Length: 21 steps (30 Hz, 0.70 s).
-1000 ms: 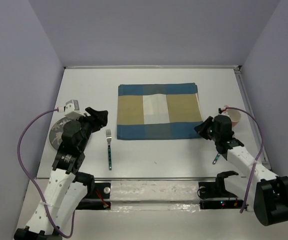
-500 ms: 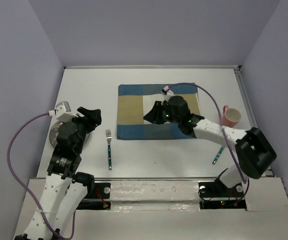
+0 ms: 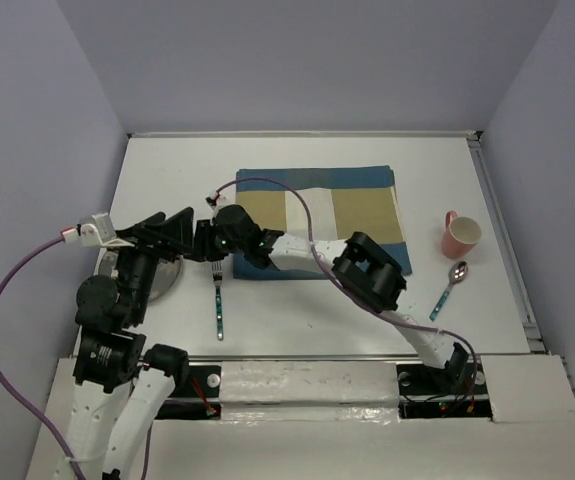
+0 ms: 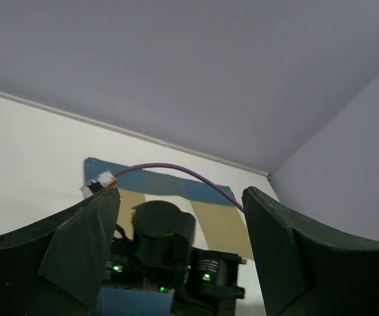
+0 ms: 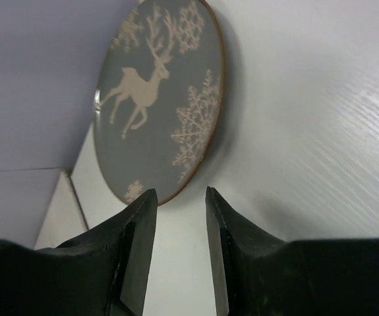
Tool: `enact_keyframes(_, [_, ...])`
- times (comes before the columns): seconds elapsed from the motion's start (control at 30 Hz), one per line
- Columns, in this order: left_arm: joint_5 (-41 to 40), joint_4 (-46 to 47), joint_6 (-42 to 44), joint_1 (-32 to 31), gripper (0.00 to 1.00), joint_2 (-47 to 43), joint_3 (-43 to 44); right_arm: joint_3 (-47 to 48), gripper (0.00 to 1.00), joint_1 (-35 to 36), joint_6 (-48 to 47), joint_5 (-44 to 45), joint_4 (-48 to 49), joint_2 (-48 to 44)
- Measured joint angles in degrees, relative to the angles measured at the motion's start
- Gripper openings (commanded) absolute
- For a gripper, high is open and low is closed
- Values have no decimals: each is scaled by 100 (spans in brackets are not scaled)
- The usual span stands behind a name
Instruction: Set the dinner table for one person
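My right gripper next needs to go down and left in the top view, then onto the grey plate's rim.
The dinner table (image 3: 307, 315) is a white tabletop. A grey plate with a white deer and snowflakes (image 5: 156, 99) lies at its left, partly hidden under my left arm in the top view (image 3: 165, 277). My right gripper (image 3: 200, 241) reaches across the table to the plate's right edge. In the right wrist view my right gripper (image 5: 180, 197) is open and empty, its tips just short of the plate's rim. My left gripper (image 3: 171, 230) is raised above the plate, wide open and empty. In the left wrist view my left gripper (image 4: 181, 194) frames the right wrist.
A blue, tan and cream checked placemat (image 3: 352, 215) lies at the centre back. A fork with a teal handle (image 3: 218, 298) lies left of it. A pink mug (image 3: 461, 234) and a teal-handled spoon (image 3: 448, 288) sit at the right. The right arm spans the placemat's front.
My right arm has swung from the right side across the placemat to the plate at the left. My left arm has lifted and tilted up. The spoon now shows.
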Motion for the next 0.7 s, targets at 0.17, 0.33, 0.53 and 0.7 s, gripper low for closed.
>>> enact_keyframes(0.17, [83,-70,55,-291,89,-122,-295,1130,49,120,151,26,-529,1008])
enact_keyframes(0.33, [28,-76,192,-566,89,-317,-380,1768,48,120,439,59,-844,1421])
enact_keyframes(0.53, [-59,13,273,-745,89,-527,-546,2496,46,120,774,79,-1005,1775])
enact_keyframes(0.7, [-101,55,387,-822,89,-570,-667,3069,40,120,960,-4,-1156,2251])
